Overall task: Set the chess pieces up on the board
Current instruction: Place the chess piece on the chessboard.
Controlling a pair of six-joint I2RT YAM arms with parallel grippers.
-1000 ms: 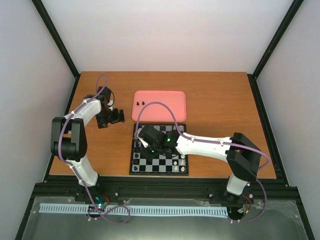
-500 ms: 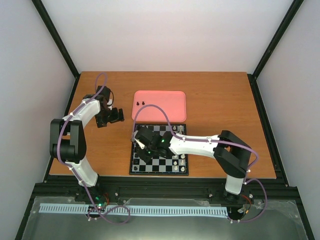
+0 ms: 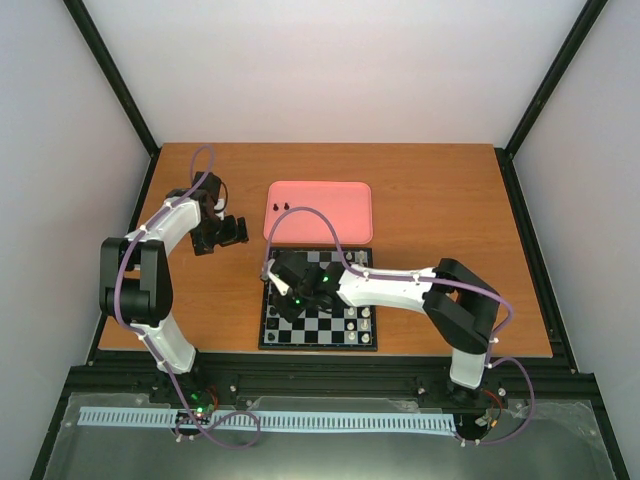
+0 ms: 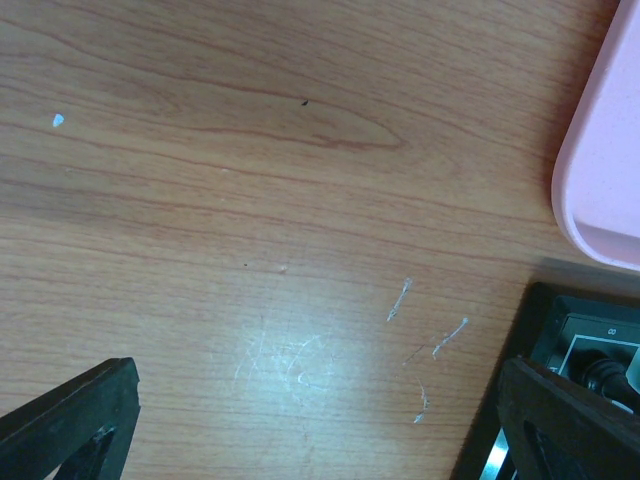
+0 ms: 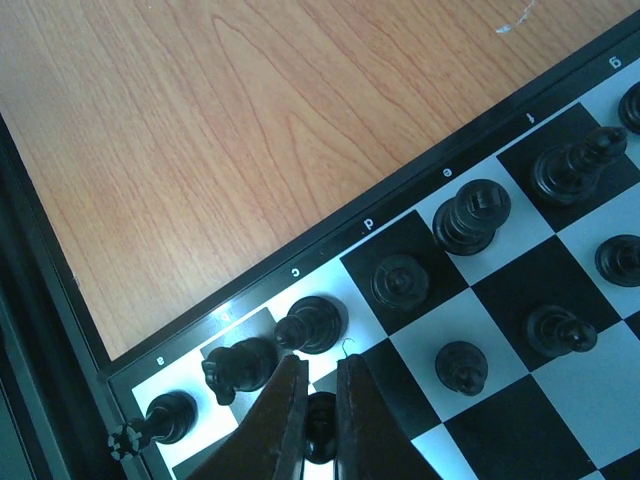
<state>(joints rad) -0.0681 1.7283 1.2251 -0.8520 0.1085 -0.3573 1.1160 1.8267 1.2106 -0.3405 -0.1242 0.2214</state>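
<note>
I will lower my right gripper toward the pawn in column d next, onto the dark square in front of the bishop [image 5: 312,322], because that square is empty.
The chessboard [image 3: 320,345] lies at the near middle of the table. My right gripper [image 3: 284,284] hovers over its near left part. In the right wrist view the right gripper [image 5: 320,366] is shut on a black pawn [image 5: 320,428], low over the second row by columns b and c. Black pieces stand in the edge row: a knight [image 5: 238,366], a bishop [image 5: 312,322] and taller figures [image 5: 472,215]. More black pawns [image 5: 460,367] stand in the second row. My left gripper [image 3: 228,232] is open and empty over bare wood [image 4: 320,400].
A pink tray [image 3: 320,212] lies behind the board with two small black pieces [image 3: 281,206] at its far left; its edge shows in the left wrist view [image 4: 610,150]. White pieces [image 3: 365,320] stand along the board's right side.
My right gripper has moved left across the board toward its near left corner, and the right elbow has swung inward. The left arm has not moved.
</note>
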